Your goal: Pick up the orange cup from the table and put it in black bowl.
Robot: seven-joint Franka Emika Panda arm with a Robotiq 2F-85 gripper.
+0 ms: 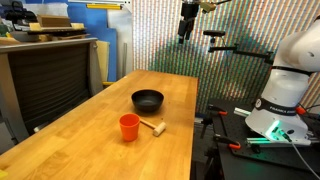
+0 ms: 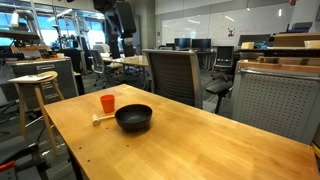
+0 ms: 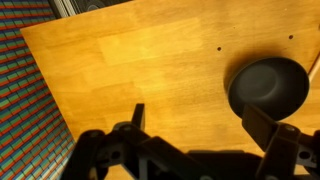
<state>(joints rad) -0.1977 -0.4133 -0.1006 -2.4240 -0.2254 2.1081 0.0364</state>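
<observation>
The cup's open top faces up, so the robot's gripper needs to move next toward the right in the wrist view, past the bowl, and down onto the orange cup's bowl-side rim (image 1: 134, 116).
The orange cup (image 1: 129, 127) stands upright on the light wood table (image 1: 90, 140), next to a small wooden mallet (image 1: 153, 126). It also shows in an exterior view (image 2: 107, 103). The black bowl (image 1: 147, 99) sits a little beyond the cup; it shows in an exterior view (image 2: 133, 118) and at the right of the wrist view (image 3: 267, 86). My gripper (image 1: 186, 28) hangs high above the table's far end, well apart from cup and bowl. In the wrist view the gripper (image 3: 200, 125) is open and empty, fingers spread over bare wood. The cup is out of the wrist view.
The robot base (image 1: 285, 90) stands beside the table. A wooden stool (image 2: 35, 90) and an office chair (image 2: 175, 75) stand by the table's edges. A cabinet with boxes (image 1: 45, 60) is on one side.
</observation>
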